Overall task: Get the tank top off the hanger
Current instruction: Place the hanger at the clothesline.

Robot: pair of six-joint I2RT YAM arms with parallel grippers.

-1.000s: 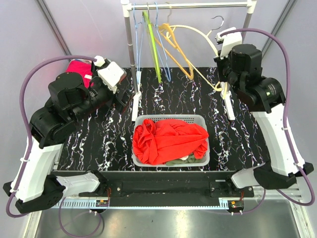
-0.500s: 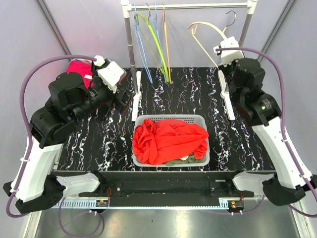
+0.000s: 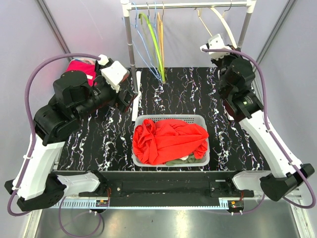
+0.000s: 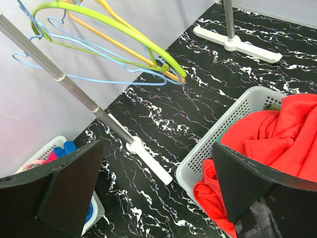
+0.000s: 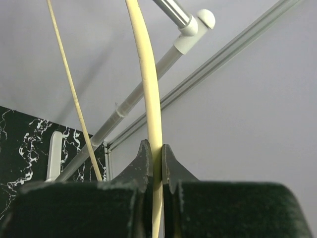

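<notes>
Next, my right gripper slides the hanger from the bar's end post to the left in the top view, toward the clothes bar's bare part, and releases.
A bare cream hanger (image 3: 225, 25) is up at the right end of the clothes rail (image 3: 188, 6). My right gripper (image 5: 154, 153) is shut on the hanger's cream arm (image 5: 146, 84), and in the top view it (image 3: 225, 48) sits just under the rail. A red tank top (image 3: 168, 141) lies crumpled in the white basket (image 3: 168, 117) at the table's middle. My left gripper (image 4: 156, 148) is open and empty, hovering over the table left of the basket (image 4: 218, 134); the red cloth (image 4: 277, 129) lies in the basket, well below the gripper.
Green, blue and orange bare hangers (image 3: 151, 34) hang at the left of the rail. The rack's white feet (image 3: 136, 96) rest on the black marbled tabletop. A second basket with pink cloth (image 3: 81, 67) stands at the back left, behind my left arm.
My right arm has lifted the cream hanger up and back to the rail. The other hangers have swung back to hang straighter. My left arm has shifted slightly right.
</notes>
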